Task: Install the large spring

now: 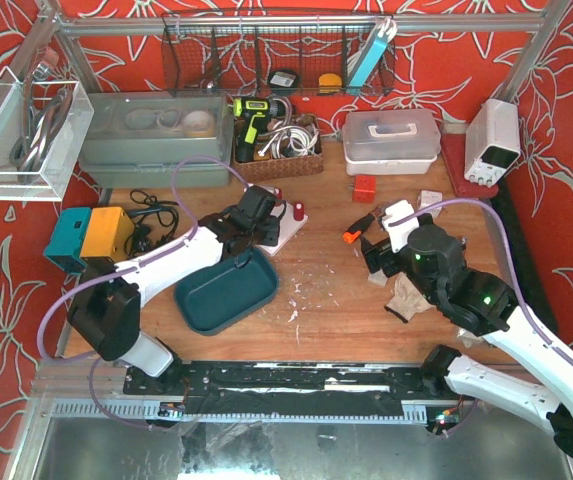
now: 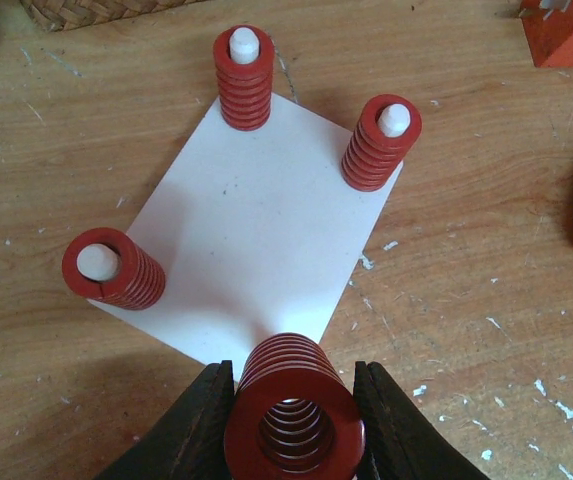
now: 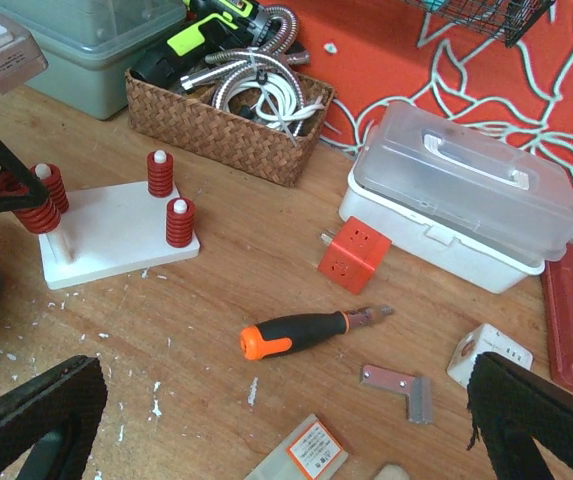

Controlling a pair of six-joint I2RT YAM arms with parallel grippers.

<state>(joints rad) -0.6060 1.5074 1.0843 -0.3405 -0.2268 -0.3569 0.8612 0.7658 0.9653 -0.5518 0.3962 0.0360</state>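
Observation:
My left gripper will next move down toward the plate's near corner, as the peg's bare lower end is below it, and release the spring there.
The white base plate carries three large red springs on white pegs: far, right and left. My left gripper is shut on a fourth large red spring at the plate's near corner. In the right wrist view this spring sits high on its peg, and the peg's bare lower end shows below it. The left gripper shows in the top view over the plate. My right gripper is wide open and empty, above the table right of the plate.
An orange-and-black screwdriver, an orange cube, a metal bracket and a white lidded case lie right of the plate. A wicker basket stands behind it. A teal tray sits in front of it.

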